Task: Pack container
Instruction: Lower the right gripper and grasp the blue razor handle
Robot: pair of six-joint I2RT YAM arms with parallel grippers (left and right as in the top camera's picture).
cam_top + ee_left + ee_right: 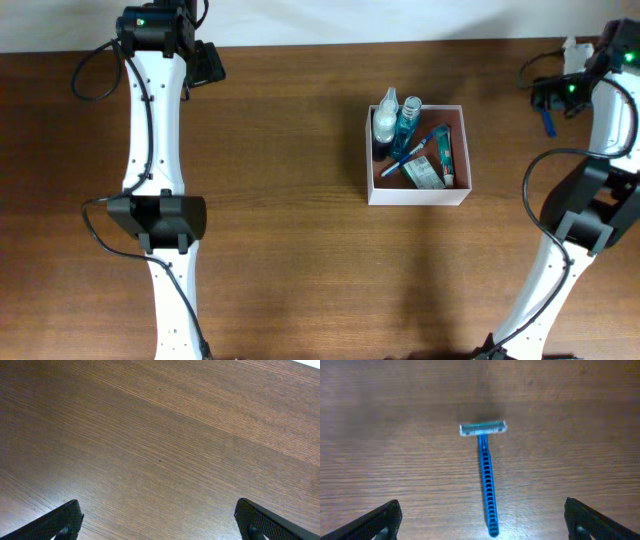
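The right gripper moves down toward the wood next, onto the blue razor's handle (488,489).
The container (418,197), a square shallow box with white walls and a reddish inside, sits right of the table's middle. It holds a clear bottle (385,118), a blue bottle (408,120), a tube (444,153), a small packet (424,174) and a thin blue stick. A blue razor (486,475) lies flat on the wood at the far right (548,122), head pointing away from me. My right gripper (481,512) is open above it, one finger on each side of the handle end, touching nothing. My left gripper (157,512) is open and empty over bare wood at the far left back (208,62).
The wooden table's back edge runs just behind both grippers. The left arm (150,150) stretches along the left side, the right arm (590,200) along the right edge. Black cables loop beside both arms.
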